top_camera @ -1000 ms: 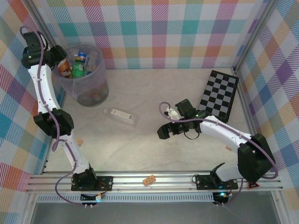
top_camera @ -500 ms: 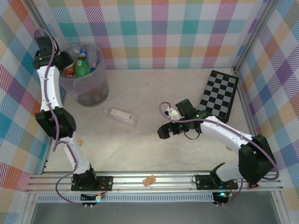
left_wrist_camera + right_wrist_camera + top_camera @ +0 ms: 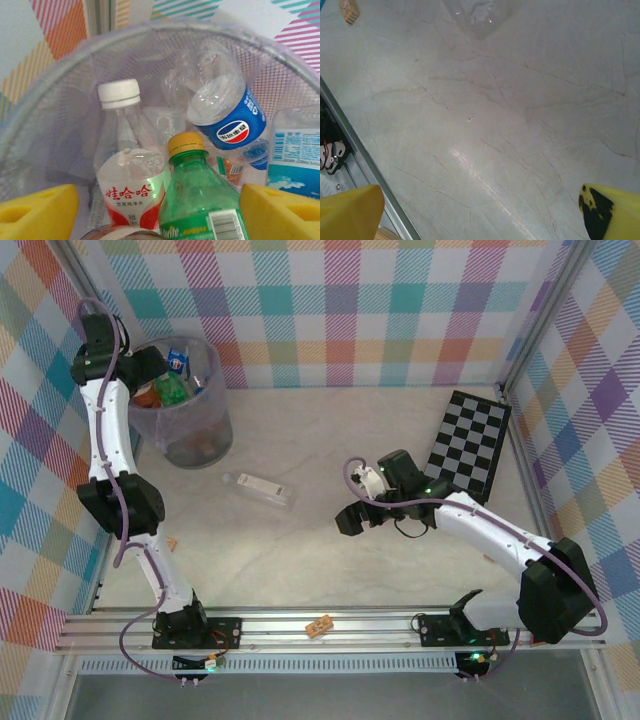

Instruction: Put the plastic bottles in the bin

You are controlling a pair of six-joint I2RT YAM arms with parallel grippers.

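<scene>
Next, my right gripper first moves across to the near end of the clear bottle on the tabletop, the end that lies toward it, then lowers to grab it.
The grey-lavender bin stands at the far left and holds several plastic bottles. Looking down into the bin, I see a green bottle with a yellow cap, a clear bottle with a white cap and red label and a clear blue-labelled one. My left gripper hangs over the rim, open; the green bottle stands between its wide-apart yellow fingers. One clear bottle lies on the table. My right gripper hovers open to its right, with nothing in it; that bottle's end shows ahead.
A black-and-white checkerboard lies at the right. A tan wooden block sits on the front rail, and a smaller one lies beside the left arm. The metal rail runs along the near edge.
My left gripper has shifted right over the bin's rim, and the green and amber bottles are now partly hidden under it. The right arm has barely moved.
</scene>
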